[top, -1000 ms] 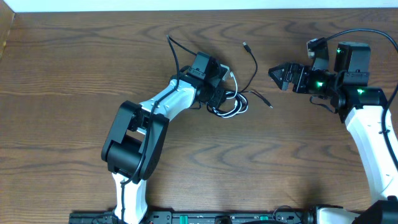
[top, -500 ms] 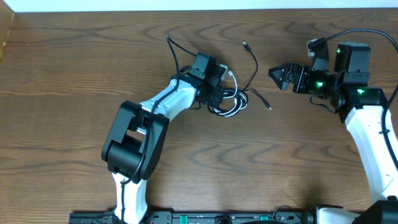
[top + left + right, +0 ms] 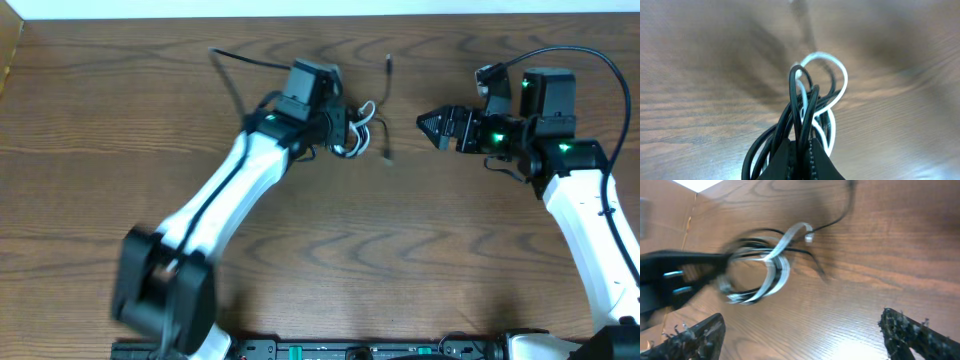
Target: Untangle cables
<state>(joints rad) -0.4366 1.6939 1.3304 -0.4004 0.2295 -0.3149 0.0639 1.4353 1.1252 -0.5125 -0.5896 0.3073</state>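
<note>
The robot's left gripper will next lift the cable bundle higher above the table, and the bundle will then slip out onto the bare wood below, although the shut fingers now keep the bundle's pieces of cable pinched together.
The cables form a knotted bundle of one white cord and black cords at the table's far middle. My left gripper is shut on that bundle. In the left wrist view the jaws pinch black strands, and the white loop hangs beyond them over the table. A loose black end trails toward the far edge. To the right of the bundle and apart from it, my right gripper stands open and points at it. The right wrist view shows the blurred bundle ahead of the wide-open, empty gripper.
The wooden table ends at a white strip along the far side. A raised wooden edge borders the far left. The left arm's own thick black wire arcs behind it, and the right arm's wire loops above its wrist.
My left gripper closed on the bundle and carried it up and away toward the far edge, the arm stretching out. The right gripper moved slightly left toward the bundle.
</note>
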